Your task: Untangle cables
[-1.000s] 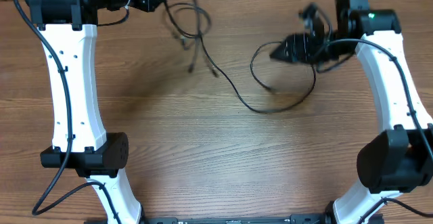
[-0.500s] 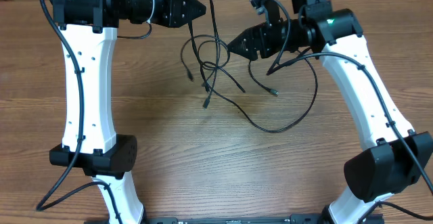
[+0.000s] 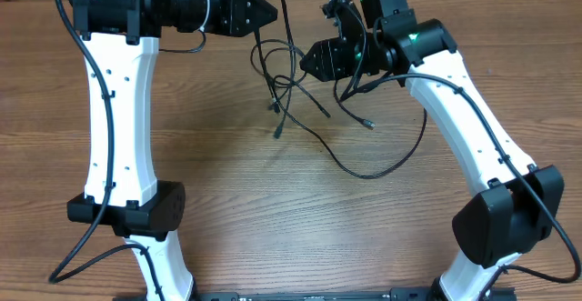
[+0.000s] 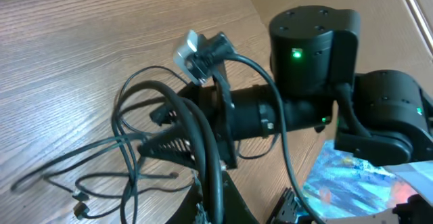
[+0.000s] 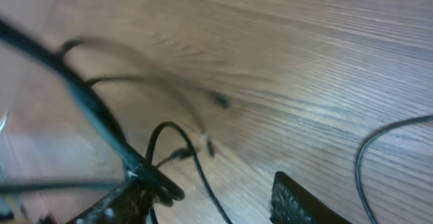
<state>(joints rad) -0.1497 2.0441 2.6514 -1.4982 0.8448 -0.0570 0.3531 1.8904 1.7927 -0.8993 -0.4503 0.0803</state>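
The cables hang bunched together. My left gripper needs to move away from the right gripper next, then swing over the wood beneath the tangle and let go.
The cables (image 3: 289, 90) are thin black cords hanging in a tangle from my left gripper (image 3: 270, 13), which is shut on a bunch of strands high at the table's back. One long strand loops away over the wood (image 3: 382, 169). Plug ends dangle near the table (image 3: 277, 132). In the left wrist view the gripped cables (image 4: 203, 149) run up from my closed fingers (image 4: 215, 204). My right gripper (image 3: 306, 61) sits right beside the tangle. Its fingers (image 5: 306, 202) stand apart, with a cable strand (image 5: 196, 163) between them and a thicker cord (image 5: 101, 126) against the left finger.
The wooden table (image 3: 273, 210) fills the view. The right arm's black wrist and camera (image 4: 298, 82) sit close in front of my left gripper. A colourful blue patch (image 4: 352, 176) shows at the lower right of the left wrist view.
My right arm has swung left, up to the hanging tangle, and its jaws have narrowed. My left arm shifted right with the cables a second ago, then held still.
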